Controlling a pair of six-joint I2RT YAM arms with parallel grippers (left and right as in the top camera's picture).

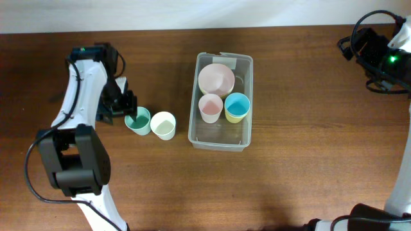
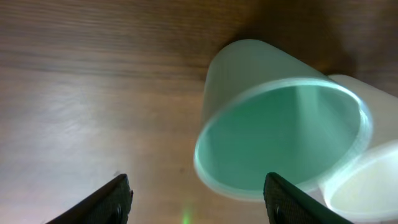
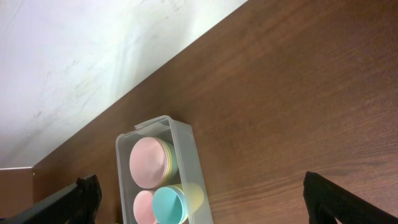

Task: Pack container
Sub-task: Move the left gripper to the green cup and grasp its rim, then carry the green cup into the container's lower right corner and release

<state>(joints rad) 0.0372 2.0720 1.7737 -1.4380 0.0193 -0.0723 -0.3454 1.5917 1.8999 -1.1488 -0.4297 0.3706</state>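
Note:
I will lower my left gripper next onto the green cup's rim away from the cream cup [image 1: 163, 125], with one finger inside, because that rim shows between its open fingers.
The clear container [image 1: 221, 138] sits at the table's middle and holds stacked pastel bowls [image 1: 216, 78], a pink cup [image 1: 210, 107] and a blue-lined yellow cup [image 1: 236, 107]. It also shows in the right wrist view [image 3: 186, 149]. A green cup [image 1: 137, 120] and a cream cup [image 1: 163, 125] stand left of it. My left gripper [image 1: 122, 102] is open just left of the green cup [image 2: 280, 134], the cream cup [image 2: 367, 186] right of it. My right gripper [image 3: 199, 205] is open, high at the far right, holding nothing.
The brown wooden table [image 1: 302, 167] ends at a white wall along the back [image 3: 93, 56]. The right arm's base and cables [image 1: 379, 51] sit at the far right.

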